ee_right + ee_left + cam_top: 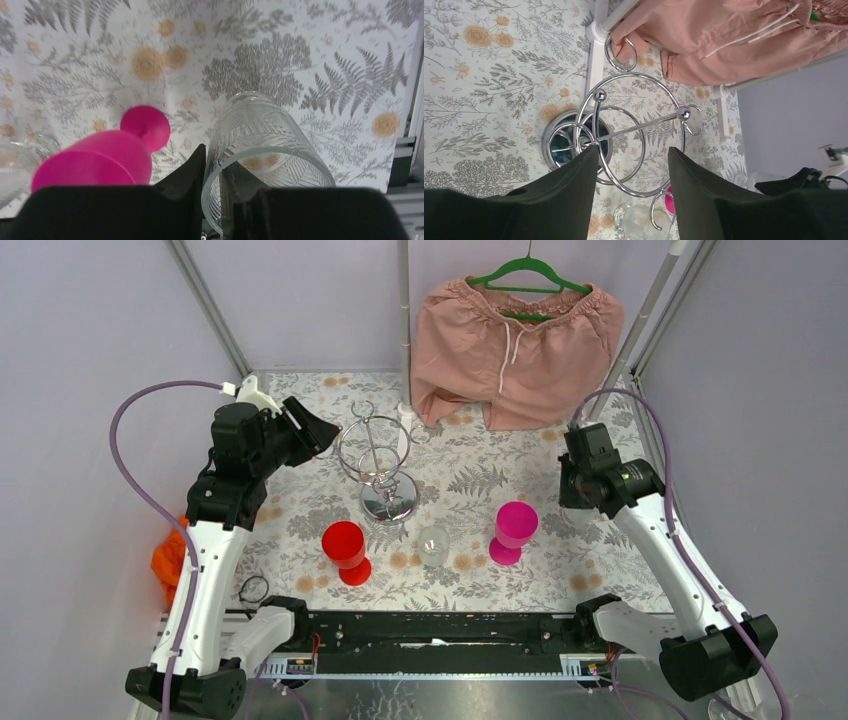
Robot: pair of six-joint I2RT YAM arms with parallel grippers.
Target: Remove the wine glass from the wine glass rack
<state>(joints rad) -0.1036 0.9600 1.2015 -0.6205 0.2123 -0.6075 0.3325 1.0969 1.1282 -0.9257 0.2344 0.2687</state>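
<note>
I should lower my right gripper until the etched glass's base stands on the bare tabletop (577,543) beside the magenta goblet, then let go of the glass's rim. That bare spot lies clear below the etched glass.
The chrome wine glass rack (376,466) stands mid-table on its round mirror base. No glass hangs on the hooks that show. My left gripper (322,432) is open and empty just left of the rack's top ring. In the left wrist view the rack's post (639,127) and ring lie between and beyond the open gripper (633,150). My right gripper (572,490) hovers at the right. In the right wrist view the right gripper (214,157) is shut on the rim wall of a clear etched glass (260,125), one finger inside it and one outside.
A red goblet (345,550), a second clear glass (433,543) and a magenta goblet (514,530) stand in a row in front of the rack. Pink shorts (515,345) hang on a green hanger at the back. An orange cloth (168,562) lies off the left edge.
</note>
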